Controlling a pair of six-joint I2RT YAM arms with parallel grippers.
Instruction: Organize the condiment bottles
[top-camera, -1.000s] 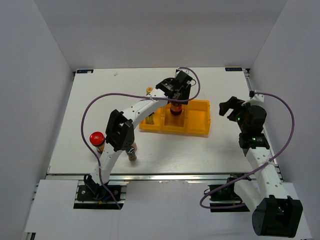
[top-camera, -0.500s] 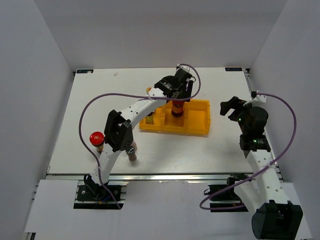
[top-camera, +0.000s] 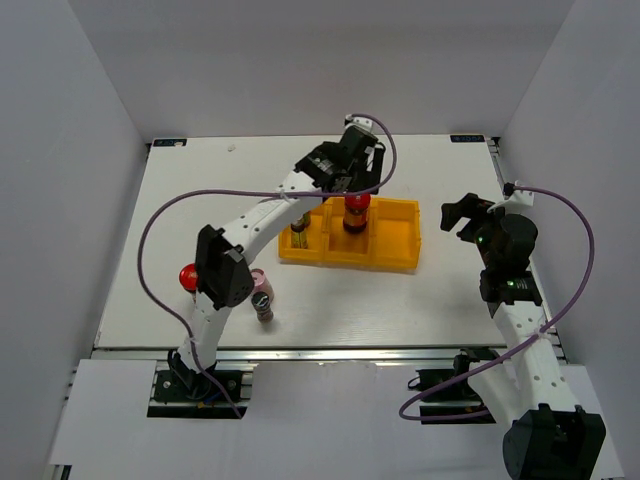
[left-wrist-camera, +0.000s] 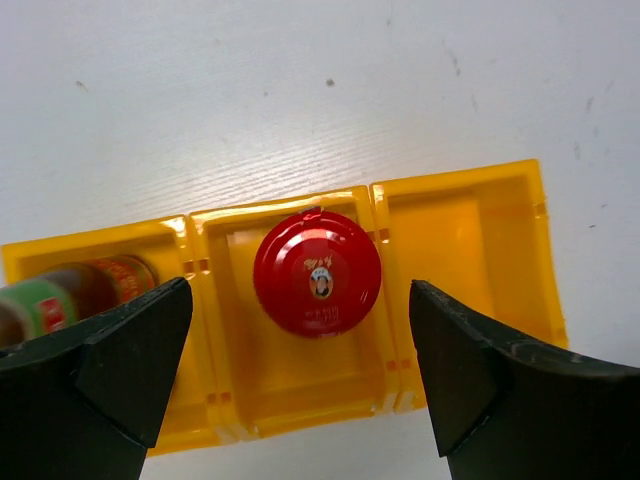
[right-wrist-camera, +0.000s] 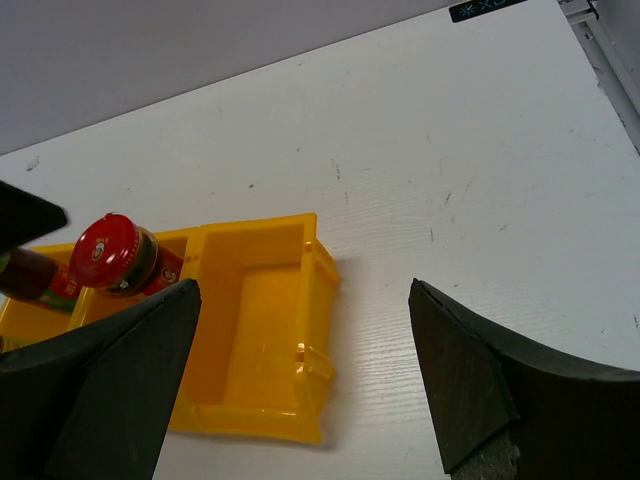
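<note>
My left gripper should swing back and left in the top view, then go down around the second red cap, which stands outside the tray (top-camera: 398, 248).
A squat dark bottle with a red cap (top-camera: 356, 211) (left-wrist-camera: 317, 270) (right-wrist-camera: 111, 251) stands upright in the middle compartment of the yellow tray (top-camera: 398, 248) (left-wrist-camera: 462, 178) (right-wrist-camera: 262, 408). My left gripper (top-camera: 346, 172) (left-wrist-camera: 298, 285) hangs straight above it, open, its fingers well clear of the cap on both sides. A slim bottle with a green and red label (top-camera: 299, 237) (left-wrist-camera: 62, 296) leans in the tray's left compartment. On the table near the left arm stand a pink-capped bottle (top-camera: 262, 296) and a second red-capped one (top-camera: 187, 277), partly hidden by the arm. My right gripper (top-camera: 463, 216) (right-wrist-camera: 305, 286) is open, right of the tray.
The left arm's purple cable (top-camera: 150, 240) loops over the left half of the table. The table's back edge (top-camera: 320, 137) and side walls close the space in. The tray's right compartment (right-wrist-camera: 250, 320) faces my right gripper.
My left gripper has opened, let go of the red-capped bottle in the middle compartment, and drawn up and back from it. The right arm has barely moved.
</note>
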